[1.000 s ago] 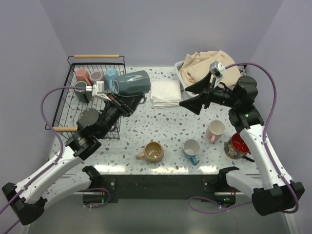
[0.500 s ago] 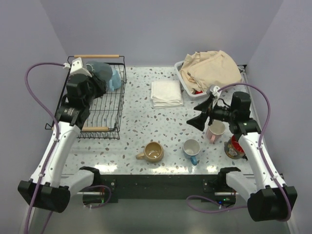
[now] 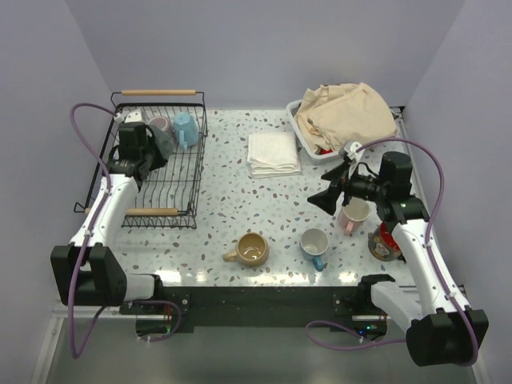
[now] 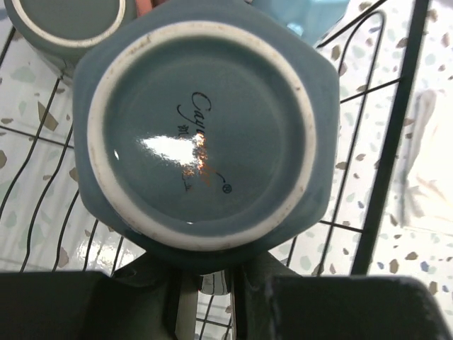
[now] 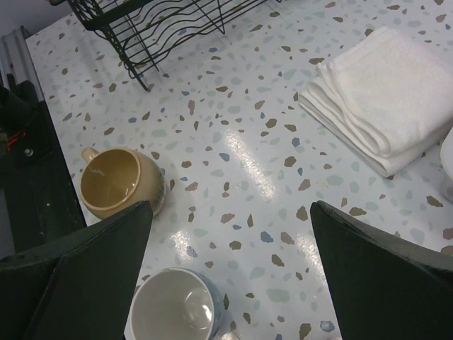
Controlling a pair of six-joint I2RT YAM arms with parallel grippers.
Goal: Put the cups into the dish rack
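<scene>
My left gripper lowers the grey-teal mug onto the bare rack wires just nearer than the mauve mug next and releases, since that spot lies below.
My left gripper [image 4: 205,283] is shut on a grey-teal mug [image 4: 202,127], whose base faces the camera, low over the wires of the black dish rack [image 4: 396,142]. In the top view this gripper [image 3: 148,140] is at the back left of the dish rack [image 3: 200,160], beside a mauve mug [image 3: 160,124] and a light blue mug [image 3: 186,128]. A tan mug [image 3: 251,250], a white mug with a blue handle [image 3: 314,242], a pale pink mug [image 3: 353,214] and a dark mug with a red inside [image 3: 388,238] stand on the table. My right gripper [image 3: 324,196] hangs open above the table near the white mug [image 5: 173,308] and tan mug [image 5: 117,180].
A folded white towel [image 3: 273,154] lies mid-table behind the mugs. A white tub with beige cloth [image 3: 344,112] stands at the back right. Another grey-teal mug base [image 4: 67,21] sits close beside the held one. The rack's corner [image 5: 163,25] shows in the right wrist view.
The left arm has swung the grey-teal mug from over the rack's right side to its back left and lowered it. The right gripper dropped from near the tub, then stayed still.
</scene>
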